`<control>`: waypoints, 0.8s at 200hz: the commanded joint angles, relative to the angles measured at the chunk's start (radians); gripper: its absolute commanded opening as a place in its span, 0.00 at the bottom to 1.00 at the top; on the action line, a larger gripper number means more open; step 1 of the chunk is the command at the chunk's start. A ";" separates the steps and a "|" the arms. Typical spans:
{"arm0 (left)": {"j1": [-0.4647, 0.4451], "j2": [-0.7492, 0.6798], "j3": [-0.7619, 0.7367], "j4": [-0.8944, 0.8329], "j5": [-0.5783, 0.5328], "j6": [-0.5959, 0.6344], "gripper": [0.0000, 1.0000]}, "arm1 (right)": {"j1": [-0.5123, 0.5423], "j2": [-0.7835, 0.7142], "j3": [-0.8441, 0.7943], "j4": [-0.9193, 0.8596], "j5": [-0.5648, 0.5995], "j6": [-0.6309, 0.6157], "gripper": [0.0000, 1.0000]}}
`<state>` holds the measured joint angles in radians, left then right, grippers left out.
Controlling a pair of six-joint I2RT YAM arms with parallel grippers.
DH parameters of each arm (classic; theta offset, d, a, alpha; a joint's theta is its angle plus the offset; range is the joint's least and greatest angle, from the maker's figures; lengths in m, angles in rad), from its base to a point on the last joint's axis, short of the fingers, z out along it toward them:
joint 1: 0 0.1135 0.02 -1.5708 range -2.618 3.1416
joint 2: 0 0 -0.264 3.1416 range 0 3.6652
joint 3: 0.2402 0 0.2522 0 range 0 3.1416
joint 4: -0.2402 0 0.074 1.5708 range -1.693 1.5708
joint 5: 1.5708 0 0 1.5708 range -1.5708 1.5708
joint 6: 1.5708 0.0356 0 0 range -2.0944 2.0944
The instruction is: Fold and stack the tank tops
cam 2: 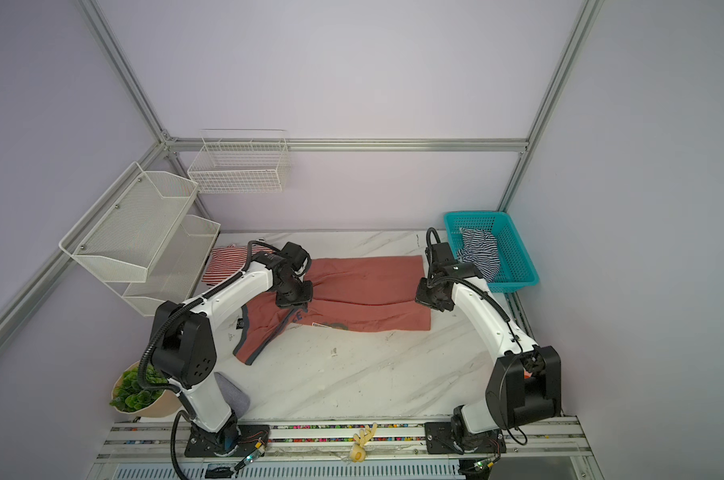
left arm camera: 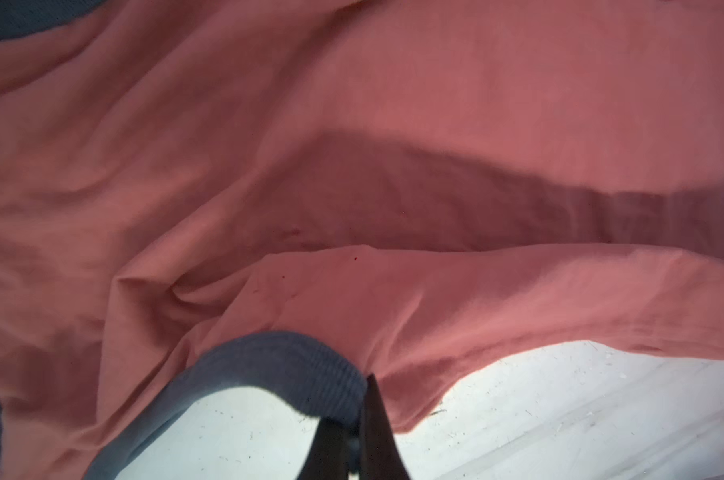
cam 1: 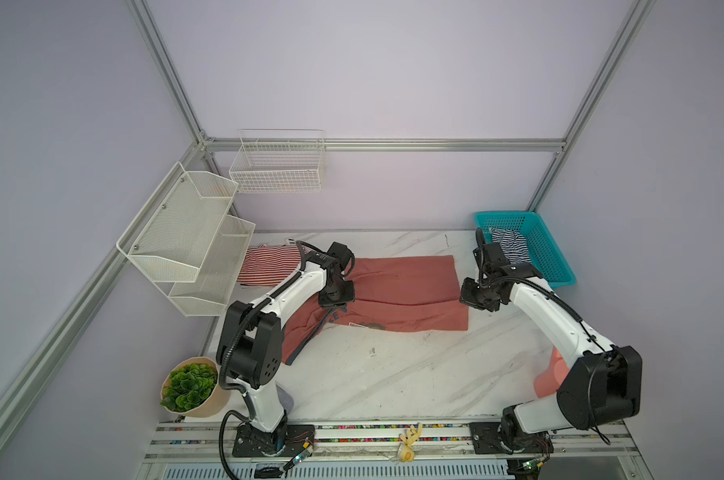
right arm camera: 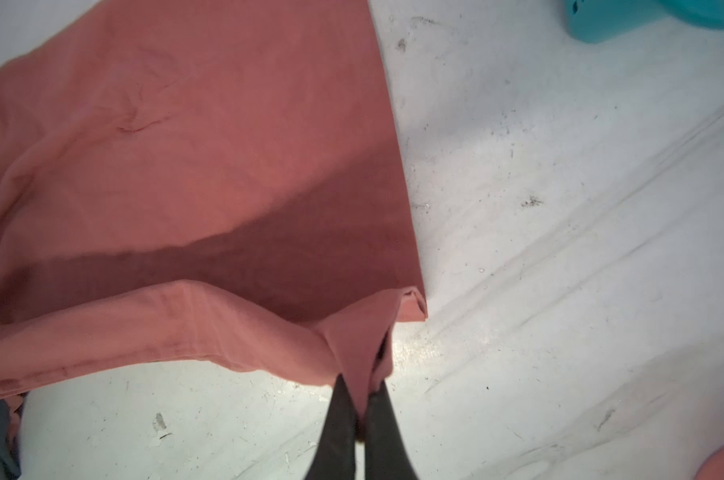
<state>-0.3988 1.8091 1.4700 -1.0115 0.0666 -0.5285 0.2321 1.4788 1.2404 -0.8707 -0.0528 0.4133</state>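
Observation:
The shaded salmon-red cloth [left arm camera: 354, 196] lies below and outward, so my left gripper next needs to lower the lifted trim outward onto it and release, laying the fold down.
The salmon-red tank top [cam 1: 401, 286] [cam 2: 364, 286] lies spread across the marble table, its near edge lifted and folding back over itself. My left gripper [cam 1: 336, 305] [left arm camera: 347, 399] is shut on its dark grey trim [left arm camera: 277, 357] at the strap end. At the opposite end my right gripper [cam 1: 474, 303] [right arm camera: 362, 382] is shut on the hem corner [right arm camera: 360, 332]. A red-and-white striped tank top [cam 1: 268, 266] [cam 2: 227, 262] lies folded at the back left. The navy-and-white striped tank top [cam 1: 509, 245] [cam 2: 478, 249] sits crumpled in a teal basket [cam 1: 559, 266] [cam 2: 518, 257].
White mesh shelves [cam 1: 185, 232] overhang the table's left side, and a wire basket [cam 1: 277, 166] hangs on the back wall. A potted plant [cam 1: 190, 386] stands at the front left. A salmon-coloured object [cam 1: 549, 378] sits by the right arm's base.

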 commanded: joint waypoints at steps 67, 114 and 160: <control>0.055 0.250 0.229 -0.018 -0.020 0.056 0.00 | -0.051 0.421 0.268 0.022 0.042 -0.101 0.00; 0.085 0.336 0.336 -0.040 -0.020 0.058 0.00 | -0.094 0.555 0.366 0.023 0.016 -0.124 0.00; 0.095 0.399 0.424 -0.070 -0.016 0.062 0.18 | -0.108 0.599 0.418 0.025 0.011 -0.118 0.23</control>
<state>-0.3164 2.1990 1.7817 -1.0519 0.0563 -0.4847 0.1329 2.0716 1.6238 -0.8406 -0.0452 0.3031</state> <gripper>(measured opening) 0.070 0.198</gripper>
